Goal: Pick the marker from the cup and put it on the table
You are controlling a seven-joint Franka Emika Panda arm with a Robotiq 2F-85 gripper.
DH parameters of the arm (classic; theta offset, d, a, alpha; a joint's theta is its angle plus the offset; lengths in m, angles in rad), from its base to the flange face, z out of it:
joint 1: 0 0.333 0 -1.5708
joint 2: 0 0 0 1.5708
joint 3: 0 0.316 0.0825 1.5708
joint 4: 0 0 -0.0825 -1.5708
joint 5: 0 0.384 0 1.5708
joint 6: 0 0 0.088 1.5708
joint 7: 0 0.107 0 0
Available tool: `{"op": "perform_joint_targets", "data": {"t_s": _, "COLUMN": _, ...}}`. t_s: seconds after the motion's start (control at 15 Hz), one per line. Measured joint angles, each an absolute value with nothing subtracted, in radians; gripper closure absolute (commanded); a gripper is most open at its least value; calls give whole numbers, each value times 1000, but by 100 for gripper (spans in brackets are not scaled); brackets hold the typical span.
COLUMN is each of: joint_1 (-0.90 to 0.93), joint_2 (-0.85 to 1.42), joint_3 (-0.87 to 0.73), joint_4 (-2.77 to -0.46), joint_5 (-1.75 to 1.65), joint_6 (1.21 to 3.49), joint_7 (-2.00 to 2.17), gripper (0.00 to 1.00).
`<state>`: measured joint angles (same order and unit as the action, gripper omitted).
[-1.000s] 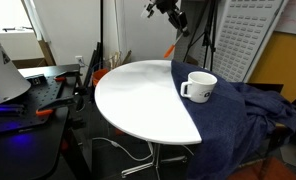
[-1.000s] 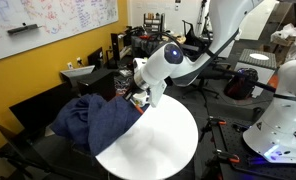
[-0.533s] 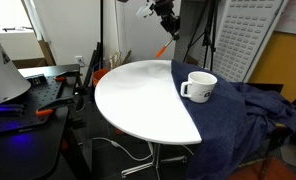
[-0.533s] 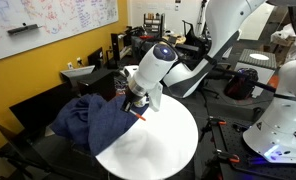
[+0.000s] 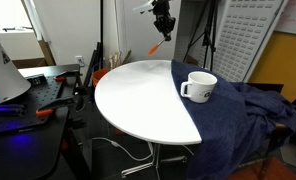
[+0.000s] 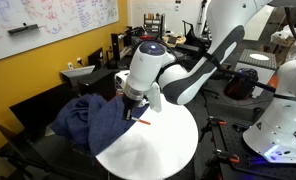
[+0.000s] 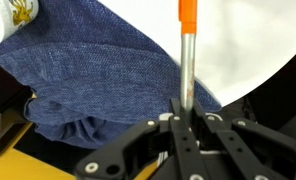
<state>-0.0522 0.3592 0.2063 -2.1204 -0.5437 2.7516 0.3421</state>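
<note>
The marker needs to move away from the table edge and the dark blue cloth, over the white table, before I open my gripper.
My gripper (image 5: 164, 28) is shut on the marker (image 5: 156, 48), a thin stick with an orange-red end, and holds it in the air above the far edge of the round white table (image 5: 138, 100). In the wrist view the jaws (image 7: 184, 112) clamp the marker (image 7: 187, 50), whose orange tip points away over the cloth and table edge. The white cup (image 5: 199, 86) stands upright on the table's right part, apart from the gripper. In an exterior view the marker (image 6: 140, 121) shows below the arm; the cup is hidden there.
A dark blue cloth (image 5: 238, 110) drapes over the table's right side and also shows in the wrist view (image 7: 98, 70). A black cluttered workbench (image 5: 33, 95) stands at the left. Stands and cables rise behind the table.
My gripper has carried the marker leftward, away from the cup, and a little lower. The cup and cloth have not moved.
</note>
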Motion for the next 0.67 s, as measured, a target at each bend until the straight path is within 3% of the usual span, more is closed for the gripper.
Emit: {"op": "perform_joint_targets", "data": {"t_s": 0.67, "joint_1": 91, "joint_2": 400, "joint_3": 102, "joint_4": -2034, "joint_5": -390, "joint_6": 2546, "joint_7": 64, "gripper": 97}}
